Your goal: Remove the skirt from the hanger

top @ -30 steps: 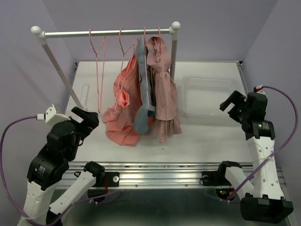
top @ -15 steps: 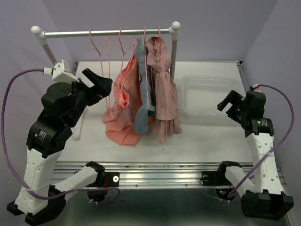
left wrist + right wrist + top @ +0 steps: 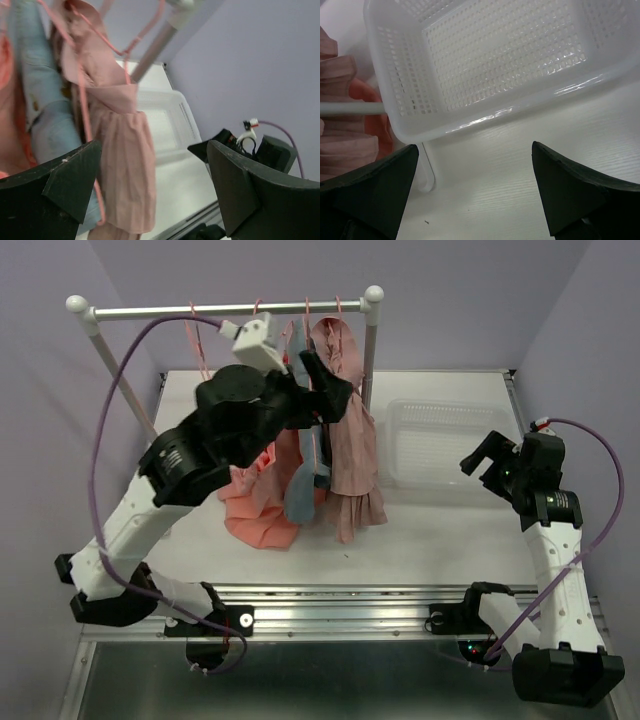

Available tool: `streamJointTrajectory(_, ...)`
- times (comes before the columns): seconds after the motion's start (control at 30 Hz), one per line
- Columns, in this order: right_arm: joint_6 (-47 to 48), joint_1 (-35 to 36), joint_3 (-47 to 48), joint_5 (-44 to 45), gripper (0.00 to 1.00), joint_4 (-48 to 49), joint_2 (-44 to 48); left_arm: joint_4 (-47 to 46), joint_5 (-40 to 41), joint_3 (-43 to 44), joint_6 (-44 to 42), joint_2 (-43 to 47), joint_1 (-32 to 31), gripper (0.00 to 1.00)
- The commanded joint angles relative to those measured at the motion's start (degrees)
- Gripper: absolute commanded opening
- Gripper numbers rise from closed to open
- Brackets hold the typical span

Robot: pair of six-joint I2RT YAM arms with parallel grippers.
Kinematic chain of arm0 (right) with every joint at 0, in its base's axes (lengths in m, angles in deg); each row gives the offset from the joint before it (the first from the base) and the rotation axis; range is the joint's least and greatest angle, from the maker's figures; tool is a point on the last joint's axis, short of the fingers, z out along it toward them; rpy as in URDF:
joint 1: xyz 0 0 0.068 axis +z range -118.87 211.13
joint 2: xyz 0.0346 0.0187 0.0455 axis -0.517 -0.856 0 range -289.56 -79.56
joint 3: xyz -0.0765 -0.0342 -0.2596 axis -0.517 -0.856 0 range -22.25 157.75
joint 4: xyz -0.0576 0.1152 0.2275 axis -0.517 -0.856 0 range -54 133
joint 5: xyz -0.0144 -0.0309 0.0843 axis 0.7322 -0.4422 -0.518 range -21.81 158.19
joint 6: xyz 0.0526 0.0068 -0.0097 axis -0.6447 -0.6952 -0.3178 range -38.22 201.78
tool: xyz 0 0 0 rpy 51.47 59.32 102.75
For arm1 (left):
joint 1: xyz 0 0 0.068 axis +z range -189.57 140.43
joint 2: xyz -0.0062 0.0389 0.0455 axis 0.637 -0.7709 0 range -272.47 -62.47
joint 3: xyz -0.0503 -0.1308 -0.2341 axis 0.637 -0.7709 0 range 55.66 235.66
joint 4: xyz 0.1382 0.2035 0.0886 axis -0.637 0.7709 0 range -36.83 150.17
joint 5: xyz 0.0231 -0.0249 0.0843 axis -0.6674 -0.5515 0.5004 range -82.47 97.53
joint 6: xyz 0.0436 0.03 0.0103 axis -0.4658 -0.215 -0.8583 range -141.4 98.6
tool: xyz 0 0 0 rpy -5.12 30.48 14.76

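Observation:
The mauve garment's hanger is bare beneath its hook, so my left gripper turns outward next and comes toward the bar [image 3: 150,310], onto the pink hanger's neck [image 3: 340,316].
The salmon-coral skirt [image 3: 255,502] hangs from the rail [image 3: 150,310], its lower part pooled on the table; my left arm hides its top and its hanger. A sliver of the skirt [image 3: 7,140] shows at the left wrist view's left edge. My left gripper [image 3: 330,390] is raised in front of the hanging garments, open and holding nothing. Between its fingers [image 3: 70,185] I see the mauve ruffled garment [image 3: 122,165] on a pink hanger [image 3: 85,117] and the grey-blue garment [image 3: 45,125]. My right gripper [image 3: 480,460] is open and empty beside the white basket [image 3: 440,440].
An empty pink hanger [image 3: 192,320] hangs at the rail's left. The rack's right post [image 3: 371,340] stands just behind the mauve garment [image 3: 350,455]. In the right wrist view the perforated basket [image 3: 495,55] lies ahead, with the rack's foot [image 3: 427,172] to its left.
My left arm has swung up from the table's left side and across to the right, now in front of the garments. The right arm shifted only slightly. The garments have not moved.

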Motion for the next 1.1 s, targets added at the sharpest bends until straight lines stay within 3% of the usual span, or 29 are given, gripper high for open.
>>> streamJointTrajectory(0.0, 0.6, 0.0, 1.2, -0.7, 1.00, 3.2, 0.2, 0.8, 11.8, 8.7, -3.1, -7.3, -6.7, 0.99)
streamJointTrajectory(0.3, 1.0, 0.0, 0.8, -1.0, 1.00, 3.0, 1.5, 3.3, 24.8, 18.7, -3.6, -20.2, -7.1, 0.99)
streamJointTrajectory(0.63, 1.6, 0.0, -0.1, -0.9, 1.00, 2.9, 2.5, 0.2, 26.2, 17.9, -4.2, -25.7, -5.1, 0.96)
streamJointTrajectory(0.77, 1.5, 0.0, -0.4, -1.7, 1.00, 3.0, 2.3, -4.1, 25.7, 14.6, -6.0, -26.4, -4.1, 0.89)
streamJointTrajectory(1.07, 1.8, 0.0, -1.1, -2.3, 1.00, 3.7, 1.9, -7.7, 24.5, 18.5, -8.8, -30.9, 0.4, 0.70)
